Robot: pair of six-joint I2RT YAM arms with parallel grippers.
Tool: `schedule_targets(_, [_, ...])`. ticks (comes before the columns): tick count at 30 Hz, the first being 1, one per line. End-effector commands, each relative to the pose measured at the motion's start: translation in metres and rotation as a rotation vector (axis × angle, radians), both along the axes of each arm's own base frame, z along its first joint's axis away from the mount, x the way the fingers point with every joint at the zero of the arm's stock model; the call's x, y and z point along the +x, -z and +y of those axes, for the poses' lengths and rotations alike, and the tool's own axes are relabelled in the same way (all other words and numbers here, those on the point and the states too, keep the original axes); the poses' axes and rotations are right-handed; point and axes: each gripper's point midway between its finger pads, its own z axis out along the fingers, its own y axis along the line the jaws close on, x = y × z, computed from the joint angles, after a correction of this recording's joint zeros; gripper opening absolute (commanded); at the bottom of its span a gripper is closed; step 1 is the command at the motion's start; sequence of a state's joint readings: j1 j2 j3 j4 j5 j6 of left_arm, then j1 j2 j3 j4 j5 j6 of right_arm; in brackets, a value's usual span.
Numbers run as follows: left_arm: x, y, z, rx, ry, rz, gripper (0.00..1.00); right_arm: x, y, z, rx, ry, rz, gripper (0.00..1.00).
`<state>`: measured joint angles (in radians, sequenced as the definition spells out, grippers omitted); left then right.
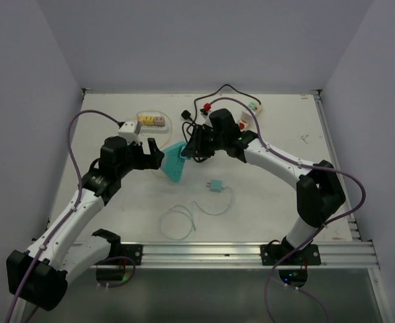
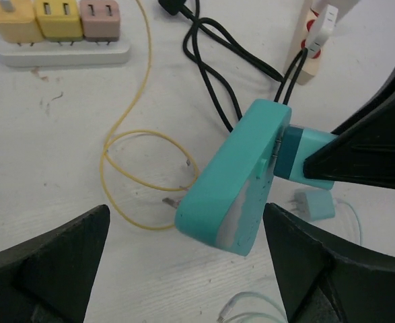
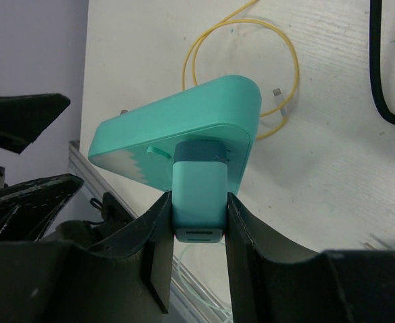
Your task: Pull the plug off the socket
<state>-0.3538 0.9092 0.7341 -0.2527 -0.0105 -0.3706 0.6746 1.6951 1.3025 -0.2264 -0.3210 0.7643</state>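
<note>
My right gripper needs to unplug the plug from the socket, then move back and down and release it on the bare tabletop beside the small teal charger.
A teal socket block point(image 1: 174, 162) hangs tilted just above the table, held up by the plug in it. It also shows in the left wrist view point(image 2: 236, 182) and the right wrist view point(image 3: 184, 124). The light teal plug point(image 3: 197, 192) with a dark teal collar sits in the socket's side; it shows in the left wrist view too point(image 2: 303, 156). My right gripper point(image 3: 197, 219) is shut on the plug, also in the top view point(image 1: 194, 145). My left gripper point(image 2: 186, 225) is open, its fingers on either side of the socket's free end without touching it point(image 1: 158, 157).
A white power strip point(image 2: 62, 52) carrying yellow and pink adapters lies at the back left point(image 1: 150, 123). A yellow cable point(image 2: 124, 138) loops under the socket. Black cables point(image 2: 214, 57) run to another strip point(image 1: 248, 113). A small teal charger point(image 1: 216, 186) with a pale cable lies nearer.
</note>
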Motion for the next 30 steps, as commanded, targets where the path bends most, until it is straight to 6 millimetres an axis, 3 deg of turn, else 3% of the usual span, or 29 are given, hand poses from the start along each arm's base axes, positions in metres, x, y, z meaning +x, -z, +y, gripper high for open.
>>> schedule_targets(1, [0.001, -0.015, -0.03, 0.023, 0.227, -0.032, 1.0, -0.013, -0.035, 0.009, 0.051, -0.191, -0.141, 0.0])
schedule_targets(11, [-0.007, -0.006, -0.062, -0.005, 0.445, 0.039, 0.9, -0.024, -0.049, 0.009, 0.05, -0.352, -0.285, 0.0])
schedule_targets(22, [-0.01, 0.024, -0.068, -0.009, 0.487, 0.149, 0.76, -0.029, -0.054, 0.01, 0.062, -0.412, -0.345, 0.0])
schedule_targets(30, [-0.003, 0.026, -0.074, -0.047, 0.466, 0.154, 0.61, -0.03, -0.049, 0.014, 0.047, -0.422, -0.347, 0.0])
